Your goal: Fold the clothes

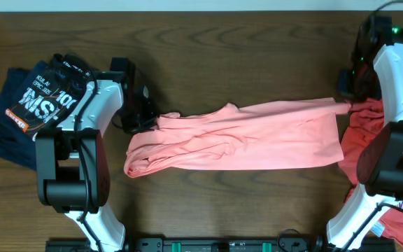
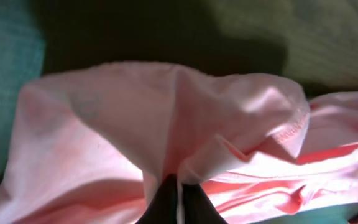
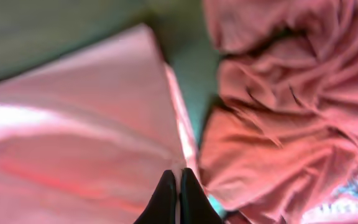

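Observation:
The near part of the T-shirt's bunched end lies back from the robot's left gripper, so next the left gripper needs to pull the T-shirt's pinched fold back and let go of it over that near part.
The light salmon-pink T-shirt (image 1: 250,136) lies stretched across the middle of the table, folded into a long band. My left gripper (image 1: 151,119) is shut on its left end, where the cloth bunches up; in the left wrist view the black fingers (image 2: 180,186) pinch a fold of the pink T-shirt (image 2: 104,137). My right gripper (image 1: 347,105) is shut on the shirt's far right corner; in the right wrist view the fingers (image 3: 179,180) pinch the edge of the pink T-shirt (image 3: 79,130).
A navy T-shirt (image 1: 26,98) with white and red lettering lies at the left, under my left arm. A darker red T-shirt (image 1: 359,140) is heaped at the right edge; it also shows in the right wrist view (image 3: 284,106).

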Tool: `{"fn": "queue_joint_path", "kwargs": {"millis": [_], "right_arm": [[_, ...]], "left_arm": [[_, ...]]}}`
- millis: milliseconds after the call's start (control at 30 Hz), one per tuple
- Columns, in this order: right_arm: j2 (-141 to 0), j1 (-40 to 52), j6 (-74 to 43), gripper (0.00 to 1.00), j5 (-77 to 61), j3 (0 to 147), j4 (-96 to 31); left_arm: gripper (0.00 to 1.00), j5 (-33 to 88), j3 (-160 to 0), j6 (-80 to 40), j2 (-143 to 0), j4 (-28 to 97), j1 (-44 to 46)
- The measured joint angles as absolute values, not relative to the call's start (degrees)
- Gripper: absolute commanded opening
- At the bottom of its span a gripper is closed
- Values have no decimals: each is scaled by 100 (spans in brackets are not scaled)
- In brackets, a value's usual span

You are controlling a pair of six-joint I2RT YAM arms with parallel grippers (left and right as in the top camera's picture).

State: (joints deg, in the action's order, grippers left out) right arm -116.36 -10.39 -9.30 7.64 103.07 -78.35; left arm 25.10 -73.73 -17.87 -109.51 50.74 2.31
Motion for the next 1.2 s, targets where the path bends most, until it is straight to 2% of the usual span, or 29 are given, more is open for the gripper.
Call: {"fn": "queue_joint_path", "kwargs": {"millis": [200,567,600,667,767,900,967,1200], "right_arm": [[-11688,-1267,-1068,1,895,9756,-7717],[-11688,-1280,-1096,2,893,9048,-7225],[-11688,-1280,-1096,3,899,8991,-7142],[-11688,-1284,-1114,18,908,8914,-6965],[-11688,-1306,-1079,38,950,8895,-6847],[-11688,-1308,-980,43,991,8890,-6818],[-11688,-1308,-945,49,993,8890,-6799],[-11688,-1317,-493,58,731,8886,-6709]], "left_arm": [[6,2512,-7373,-1828,-10951,5269,110],[6,2512,-7373,-1820,-10951,6567,99],[11,2512,-7373,-1817,-10951,6659,102],[24,2484,-7373,-1800,-10951,6869,102],[28,2357,-7371,-1739,-10951,7148,95],[28,2237,-7365,-1686,-10951,7415,95],[28,2209,-7365,-1669,-10951,7393,95],[29,2213,-7363,-1605,-10951,6777,97]]}}
